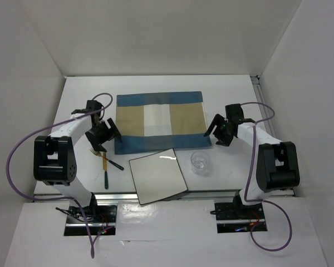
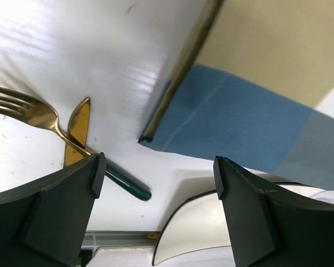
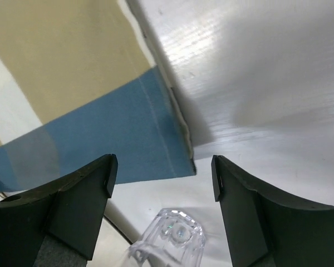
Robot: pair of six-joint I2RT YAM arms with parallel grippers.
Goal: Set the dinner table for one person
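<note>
My right gripper rises and comes back over the glass's rim on the side away from the plate next, since that side stands free.
The white dinner table (image 1: 234, 92) holds a blue-and-tan striped placemat (image 1: 161, 122) at its middle. A square white black-rimmed plate (image 1: 157, 175) lies in front of it, at the near edge. A clear glass (image 1: 200, 162) stands right of the plate. A gold fork (image 1: 98, 154) and knife (image 1: 106, 173) with dark handles lie crossed at the left. My left gripper (image 1: 106, 135) is open and empty over the placemat's near left corner (image 2: 156, 133). My right gripper (image 1: 219, 132) is open and empty over the near right corner (image 3: 183, 161), just behind the glass (image 3: 170, 239).
White walls enclose the table on three sides. A metal rail (image 1: 211, 193) runs along the near edge; the plate's corner overhangs it. The fork (image 2: 22, 108) and knife blade (image 2: 78, 125) lie just in front of my left fingers (image 2: 72, 194).
</note>
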